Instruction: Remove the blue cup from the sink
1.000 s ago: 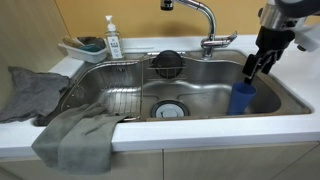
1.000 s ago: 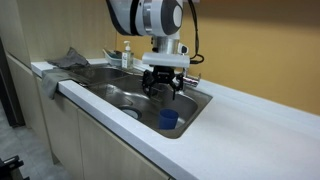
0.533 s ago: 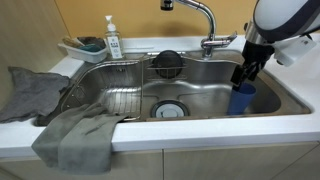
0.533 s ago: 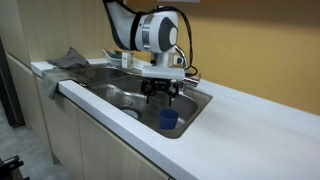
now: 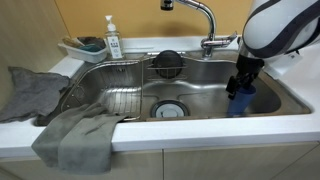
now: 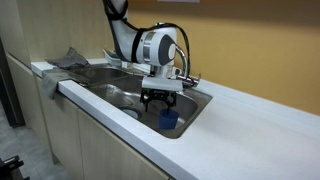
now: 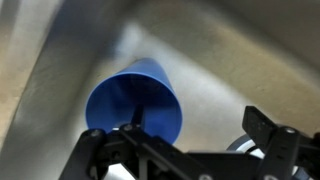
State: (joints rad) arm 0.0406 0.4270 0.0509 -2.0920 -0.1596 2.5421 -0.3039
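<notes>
One finger is already over the cup's opening and the other outside the cup's side, so my gripper will next go down onto the cup's rim on the side (image 5: pixel 231 92) (image 7: pixel 180 118) toward the drain.
The blue cup (image 5: pixel 241 104) stands upright in the sink (image 5: pixel 205 92), near the basin's wall and away from the drain. It also shows in the other exterior view (image 6: pixel 169 120) and from above in the wrist view (image 7: pixel 135 95). My gripper (image 5: pixel 238 86) is open and low over the cup's rim. In the wrist view (image 7: pixel 200 125) one finger sits over the cup's mouth and the other stands outside its wall, over bare steel. Nothing is held.
A chrome faucet (image 5: pixel 200 15) rises behind the basin. A black strainer (image 5: pixel 167 63), a wire rack (image 5: pixel 112 85) and the drain (image 5: pixel 170 108) are in the sink. A grey towel (image 5: pixel 75 130) drapes the front edge. A soap bottle (image 5: pixel 112 40) and white tray (image 5: pixel 78 50) stand at the back.
The arm has come down and shifted slightly toward the cup, so the open fingers are now at the cup's rim. The cup has not moved.
</notes>
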